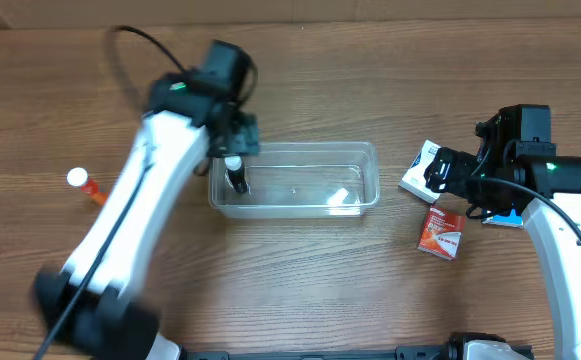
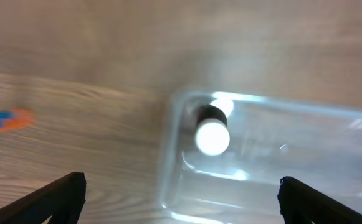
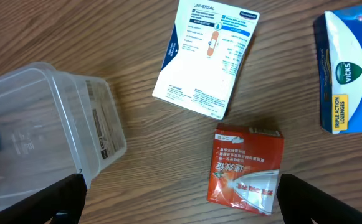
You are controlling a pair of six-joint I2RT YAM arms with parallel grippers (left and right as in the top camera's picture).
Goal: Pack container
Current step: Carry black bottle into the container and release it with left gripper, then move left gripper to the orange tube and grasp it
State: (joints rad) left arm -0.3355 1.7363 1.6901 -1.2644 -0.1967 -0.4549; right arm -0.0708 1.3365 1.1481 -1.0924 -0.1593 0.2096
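Observation:
I should swing my left gripper away from the bottle next, then turn it and lower it onto the tube's body (image 1: 94, 190) (image 2: 5, 120), because the orange tube is still outside the container.
The clear plastic container (image 1: 360, 150) lies at the table's centre. A small black bottle with a white cap (image 1: 235, 172) stands inside its left end, and it also shows in the left wrist view (image 2: 212, 134) within the container (image 2: 293, 162). My left gripper (image 1: 234, 145) hovers over that end, open and empty (image 2: 181, 199). My right gripper (image 1: 450, 178) is open and empty (image 3: 181, 199), above the table right of the container (image 3: 43, 124). A red box (image 3: 246, 165) lies on the table below it.
A white and blue box (image 1: 422, 168) (image 3: 205, 56) and the red box (image 1: 440, 233) lie right of the container. A blue Vicks box (image 3: 349, 68) lies partly under the right arm (image 1: 505, 218). An orange tube with a white cap (image 1: 85, 185) (image 2: 3, 120) stands at the far left.

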